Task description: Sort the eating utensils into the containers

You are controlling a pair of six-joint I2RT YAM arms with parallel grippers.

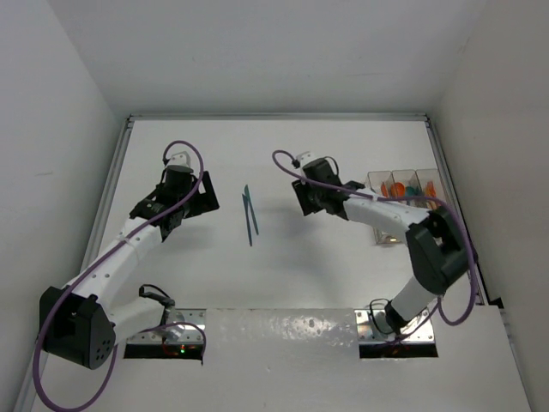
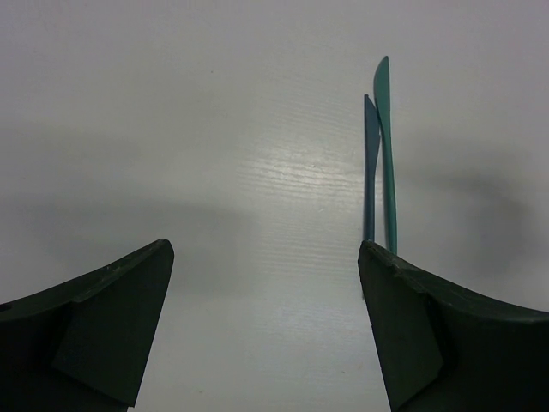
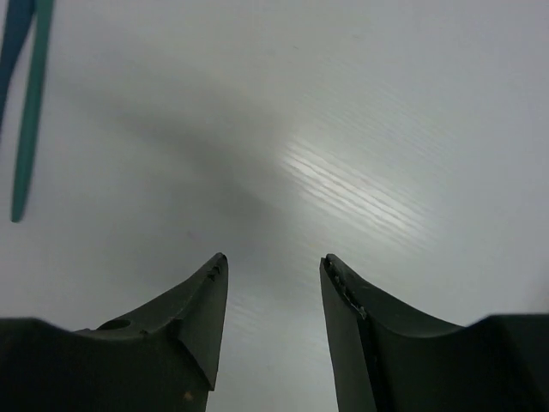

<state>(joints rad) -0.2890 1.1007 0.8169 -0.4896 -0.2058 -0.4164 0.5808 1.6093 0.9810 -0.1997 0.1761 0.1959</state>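
My right gripper goes to the left in the top view next and lowers onto the teal knife's handle (image 1: 254, 217) (image 3: 32, 112), which lies nearer than the blue knife.
Two thin knives, one teal (image 1: 248, 204) and one blue (image 1: 250, 225), lie side by side on the white table between the arms. In the left wrist view the teal knife (image 2: 385, 146) and the blue knife (image 2: 370, 172) lie just beyond my right fingertip. In the right wrist view the teal knife (image 3: 31, 112) is at the far left. My left gripper (image 1: 203, 194) is open and empty, left of the knives. My right gripper (image 1: 302, 197) is open and empty, right of them. The clear containers (image 1: 403, 202) at the right hold orange and teal utensils.
White walls enclose the table on the left, back and right. A metal rail (image 1: 110, 193) runs along the left table edge. The arm bases (image 1: 176, 330) sit on the near edge.
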